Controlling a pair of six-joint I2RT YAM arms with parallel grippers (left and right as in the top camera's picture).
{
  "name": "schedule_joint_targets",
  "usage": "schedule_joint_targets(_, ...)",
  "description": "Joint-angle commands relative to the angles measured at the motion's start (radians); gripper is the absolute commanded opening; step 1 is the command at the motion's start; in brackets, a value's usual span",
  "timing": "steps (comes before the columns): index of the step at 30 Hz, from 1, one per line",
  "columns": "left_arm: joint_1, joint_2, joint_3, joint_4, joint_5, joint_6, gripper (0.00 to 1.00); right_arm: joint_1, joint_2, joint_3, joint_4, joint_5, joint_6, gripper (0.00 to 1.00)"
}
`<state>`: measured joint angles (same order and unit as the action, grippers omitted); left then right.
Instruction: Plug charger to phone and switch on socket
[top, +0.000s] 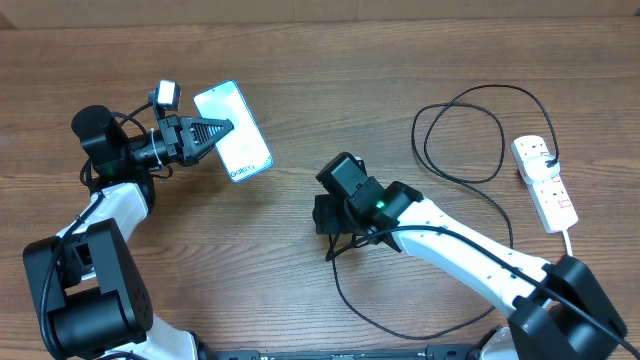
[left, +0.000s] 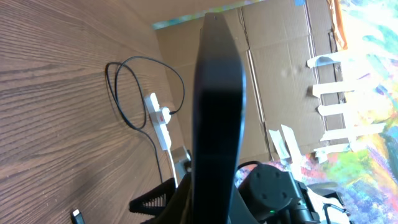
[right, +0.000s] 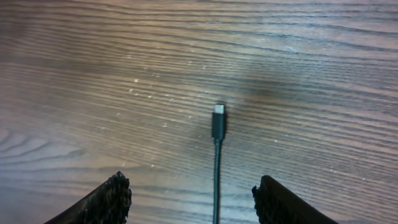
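The connector's black body (right: 218, 127) behind its metal tip is below my right gripper and lined up with the gap between its fingers, so next I will lower the open gripper onto it.
The phone (top: 240, 135), its blue-white screen facing up, is held off the table at the far left with my left gripper (top: 222, 130) shut on its left long edge. The left wrist view has the phone (left: 217, 93) edge-on, a dark slab rising from the left gripper (left: 211, 199). The charger cable (top: 460, 100) loops at the back right and runs round to under my right arm. Its connector tip (right: 218, 121) lies flat on the wood. My right gripper (right: 191, 183) hangs open over the cable (right: 217, 180), one finger on each side, apart from it. The socket (top: 545, 180) lies at the far right.
The left wrist view also catches the socket (left: 158, 118), the cable loop (left: 143, 87) and the connector tip (left: 78, 216) on the wooden table (top: 300, 60). Cardboard and taped paper stand beyond the table's far edge.
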<state>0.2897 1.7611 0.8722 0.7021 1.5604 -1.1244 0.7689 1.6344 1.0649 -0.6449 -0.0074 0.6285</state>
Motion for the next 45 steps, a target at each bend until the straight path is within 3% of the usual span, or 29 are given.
schedule_joint_targets(1, -0.002, -0.016, 0.027, 0.002, 0.018, 0.026, 0.04, 0.011, 0.056, -0.012, 0.005, 0.051, 0.004, 0.63)
schedule_joint_targets(7, -0.002, -0.016, 0.027, 0.002, 0.018, 0.034, 0.04, 0.011, 0.094, -0.012, 0.005, 0.056, 0.039, 0.59)
schedule_joint_targets(17, -0.002, -0.016, 0.027, 0.002, 0.018, 0.048, 0.04, 0.011, 0.111, -0.012, 0.019, 0.085, 0.057, 0.68)
schedule_joint_targets(45, -0.002, -0.016, 0.027, -0.025, 0.015, 0.048, 0.04, 0.011, 0.211, -0.012, 0.092, 0.031, 0.056, 0.7)
